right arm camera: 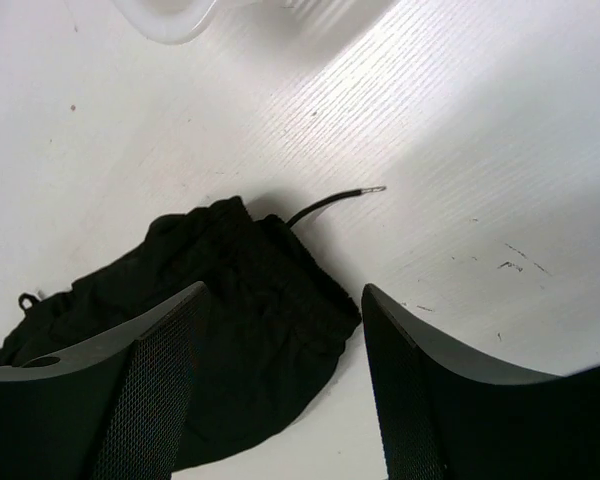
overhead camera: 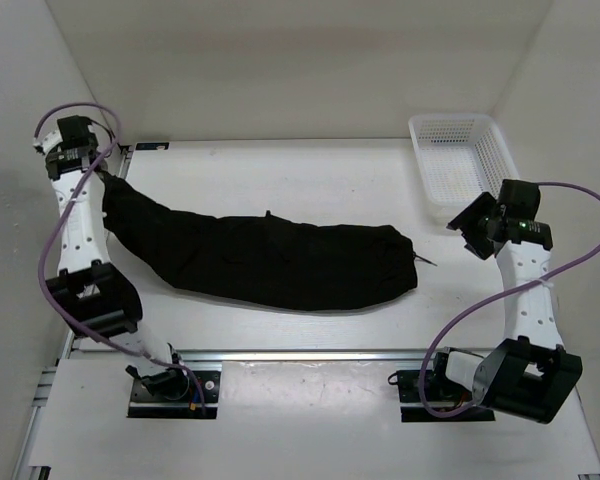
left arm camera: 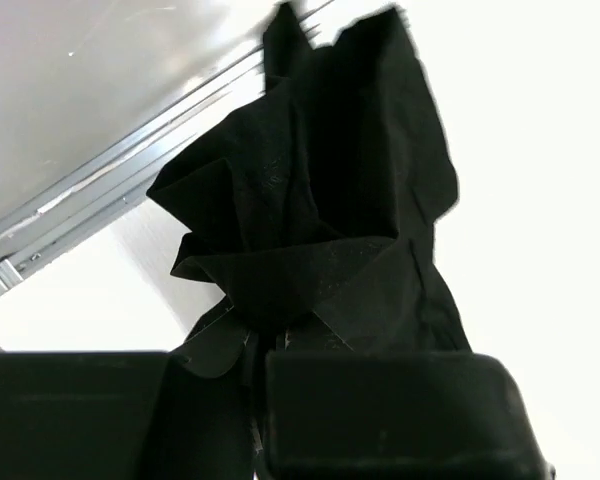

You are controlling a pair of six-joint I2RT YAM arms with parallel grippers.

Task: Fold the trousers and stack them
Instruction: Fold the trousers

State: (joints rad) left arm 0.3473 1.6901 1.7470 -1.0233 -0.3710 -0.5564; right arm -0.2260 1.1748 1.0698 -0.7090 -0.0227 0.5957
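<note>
The left gripper swings to the right in the top view next, as the trousers' legs lie stretched out. It then releases the leg ends over the trousers' middle.
The black trousers (overhead camera: pixel 270 260) lie stretched across the table, leg ends at the far left, waistband at the right. My left gripper (overhead camera: pixel 107 178) is shut on the leg-end fabric and holds it raised. In the left wrist view the bunched black cloth (left arm camera: pixel 320 220) hangs from between my closed fingers. My right gripper (overhead camera: pixel 472 232) is open, hovering just right of the waistband. In the right wrist view the waistband (right arm camera: pixel 250 330) lies between and below my spread fingers (right arm camera: pixel 150 400), and a thin drawstring (right arm camera: pixel 335 203) pokes out onto the table.
A white plastic mesh basket (overhead camera: pixel 465 157) stands at the back right corner, close behind my right gripper. A metal rail (left arm camera: pixel 90 190) runs along the table's left edge beside the left gripper. White walls enclose the table.
</note>
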